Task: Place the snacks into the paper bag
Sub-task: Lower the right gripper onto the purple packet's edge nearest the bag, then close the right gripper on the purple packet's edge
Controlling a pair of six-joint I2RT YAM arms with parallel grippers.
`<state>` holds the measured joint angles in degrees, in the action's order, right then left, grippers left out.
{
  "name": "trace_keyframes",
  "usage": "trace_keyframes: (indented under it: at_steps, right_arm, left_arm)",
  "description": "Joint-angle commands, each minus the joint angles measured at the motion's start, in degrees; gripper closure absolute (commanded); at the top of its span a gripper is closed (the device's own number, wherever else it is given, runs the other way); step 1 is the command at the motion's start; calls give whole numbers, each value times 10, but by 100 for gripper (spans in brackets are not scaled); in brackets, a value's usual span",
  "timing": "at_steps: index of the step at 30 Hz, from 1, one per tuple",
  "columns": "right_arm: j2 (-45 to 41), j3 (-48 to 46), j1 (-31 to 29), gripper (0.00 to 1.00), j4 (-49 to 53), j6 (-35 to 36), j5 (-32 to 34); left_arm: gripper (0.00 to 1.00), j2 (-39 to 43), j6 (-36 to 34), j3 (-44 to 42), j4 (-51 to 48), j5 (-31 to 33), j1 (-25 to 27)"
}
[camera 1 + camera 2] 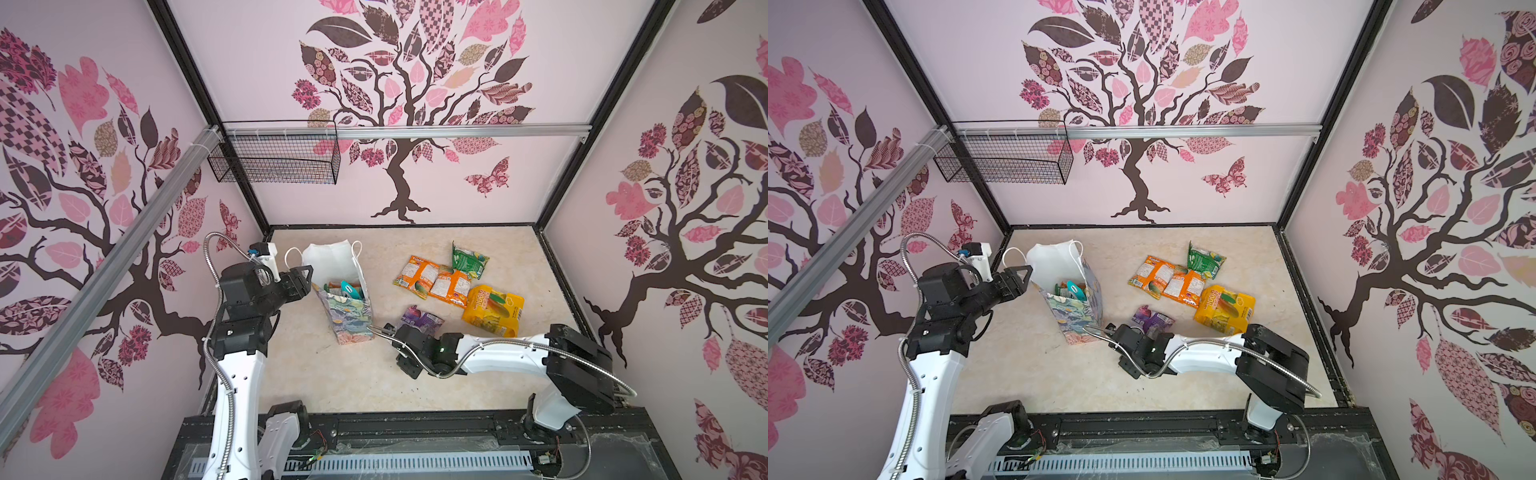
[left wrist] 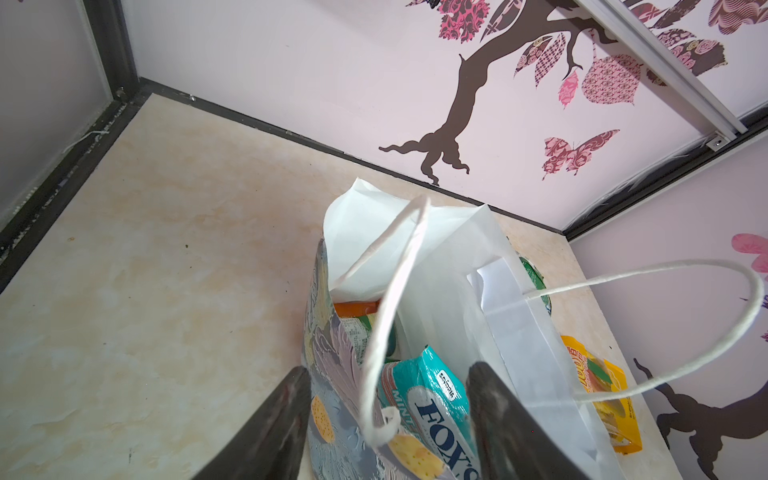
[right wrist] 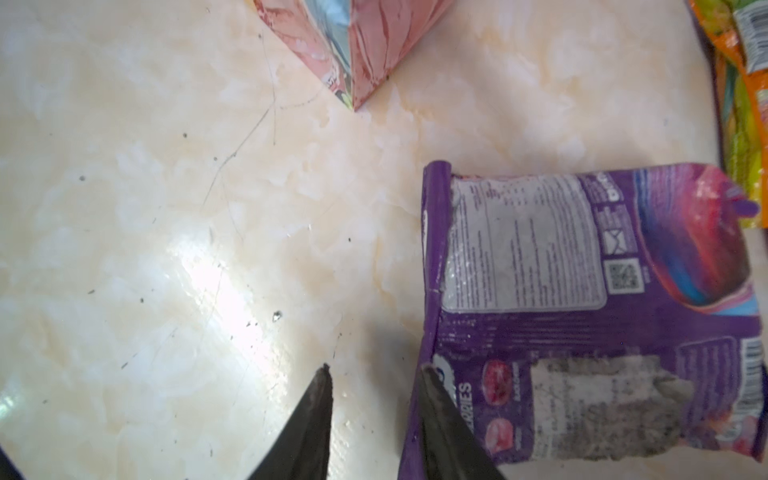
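My right gripper should move down and outward next, toward the packet's edge seam (image 3: 432, 268) and the bag, since its fingers straddle only bare table.
The paper bag (image 1: 351, 316) (image 1: 1077, 320) stands upright at the left of the table, with a teal snack packet (image 2: 432, 395) and others inside. My left gripper (image 1: 307, 276) (image 2: 388, 370) is open at the bag's mouth. Both fingers are outside the bag, at its left edge. A purple packet (image 1: 422, 318) (image 3: 582, 311) lies flat right of the bag. My right gripper (image 1: 388, 330) (image 3: 374, 370) is low beside it and open, with bare table between its fingers and one finger over the packet's edge. Two orange packets (image 1: 415, 274), a green one (image 1: 467, 259) and a yellow one (image 1: 492, 309) lie further back.
A black wire basket (image 1: 274, 156) hangs on the back wall's rail at the left. The bag's cord handles (image 2: 390, 316) loop across its mouth. Walls close the table in on three sides.
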<state>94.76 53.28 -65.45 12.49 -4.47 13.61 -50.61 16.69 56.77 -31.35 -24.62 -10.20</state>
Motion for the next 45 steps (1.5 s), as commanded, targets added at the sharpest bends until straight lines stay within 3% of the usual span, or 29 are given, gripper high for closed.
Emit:
trace_keyframes:
  at_steps: [1,6,23,27,33,36,45]
  right_arm:
    - [23,17,-2,63,-2,26,59]
    - [44,22,-2,63,-30,43,100]
    - [111,48,-2,67,-63,59,126]
    - [122,47,-3,71,-66,60,134]
    - [119,51,-3,90,-57,52,131]
    - [99,52,-1,100,-49,41,112]
    - [-1,37,53,100,-14,-21,-54]
  left_arm:
    - [37,1,-3,-13,14,-1,-3]
    - [37,3,-3,-14,13,1,-4]
    - [37,3,-2,-14,16,1,-4]
    - [37,3,-3,-13,15,0,-4]
    - [37,3,-3,-14,15,-1,-4]
    - [37,3,-3,-14,16,0,-4]
    - [37,5,-3,-14,16,-1,-4]
